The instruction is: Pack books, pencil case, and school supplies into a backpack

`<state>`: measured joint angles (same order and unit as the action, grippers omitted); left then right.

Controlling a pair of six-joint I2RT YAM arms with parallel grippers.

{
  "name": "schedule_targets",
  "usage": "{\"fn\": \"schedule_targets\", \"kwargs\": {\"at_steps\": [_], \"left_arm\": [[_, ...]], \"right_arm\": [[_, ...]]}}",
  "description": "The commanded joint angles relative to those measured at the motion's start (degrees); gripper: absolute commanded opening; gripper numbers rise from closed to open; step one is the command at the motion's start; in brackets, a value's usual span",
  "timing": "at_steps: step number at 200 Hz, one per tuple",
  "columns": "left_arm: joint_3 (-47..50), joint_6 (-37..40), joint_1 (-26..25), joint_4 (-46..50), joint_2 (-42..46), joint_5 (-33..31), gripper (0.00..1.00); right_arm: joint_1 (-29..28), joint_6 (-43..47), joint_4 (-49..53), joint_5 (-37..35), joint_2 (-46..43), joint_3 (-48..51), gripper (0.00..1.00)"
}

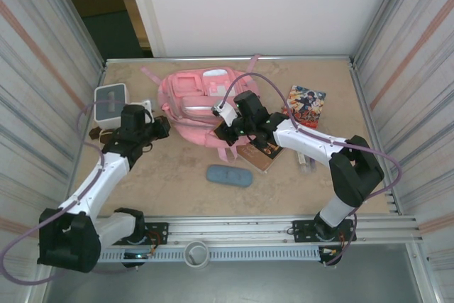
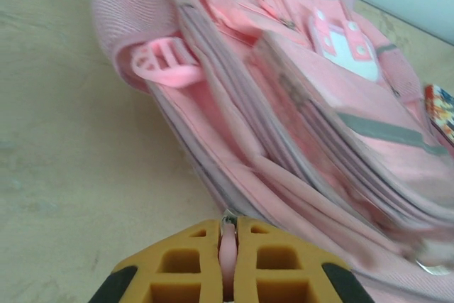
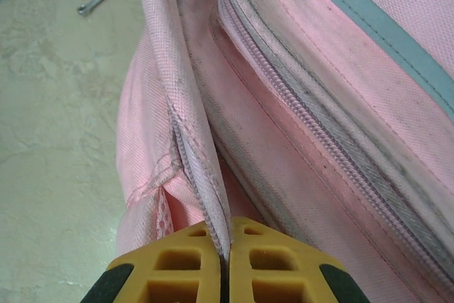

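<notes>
The left gripper draws the zipper pull (image 2: 228,250) outward along the backpack's side toward the pink buckle (image 2: 167,63) next and releases it, as that lies outward of the gripper.
The pink backpack (image 1: 202,101) lies flat at the back middle of the table. My left gripper (image 1: 164,127) is at its left side, shut on a pink zipper pull (image 2: 228,250) that sticks out between its yellow fingers (image 2: 188,260). At the bag's near edge my right gripper (image 1: 225,127) is shut on a pale zipper edge of the backpack (image 3: 206,175). The dark brown book (image 1: 259,154) lies partly under the right arm. To the right of the bag lies the comic book (image 1: 306,104). The blue-grey pencil case (image 1: 229,175) rests in front. A pen-like stick (image 1: 306,163) lies by the right arm.
A white box with a grey top (image 1: 111,101) stands at the back left, with small dark lumps (image 1: 99,134) near it. Metal walls close in the left and right sides. A rail with the arm bases (image 1: 213,235) runs along the near edge.
</notes>
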<state>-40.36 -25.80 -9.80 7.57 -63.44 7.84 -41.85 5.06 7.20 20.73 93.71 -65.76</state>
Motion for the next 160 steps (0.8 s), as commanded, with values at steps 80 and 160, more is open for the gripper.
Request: {"fn": "schedule_targets", "kwargs": {"at_steps": [80,160], "left_arm": [[-7.3,-0.9,8.7,-11.3,-18.3,-6.6,0.35],[-2.2,2.0,-0.4,-5.5,0.4,-2.4,0.82]], "right_arm": [[0.8,-6.6,0.8,-1.9,1.3,-2.6,0.0],[5.5,-17.8,9.0,-6.6,-4.0,-2.4,0.8]]}}
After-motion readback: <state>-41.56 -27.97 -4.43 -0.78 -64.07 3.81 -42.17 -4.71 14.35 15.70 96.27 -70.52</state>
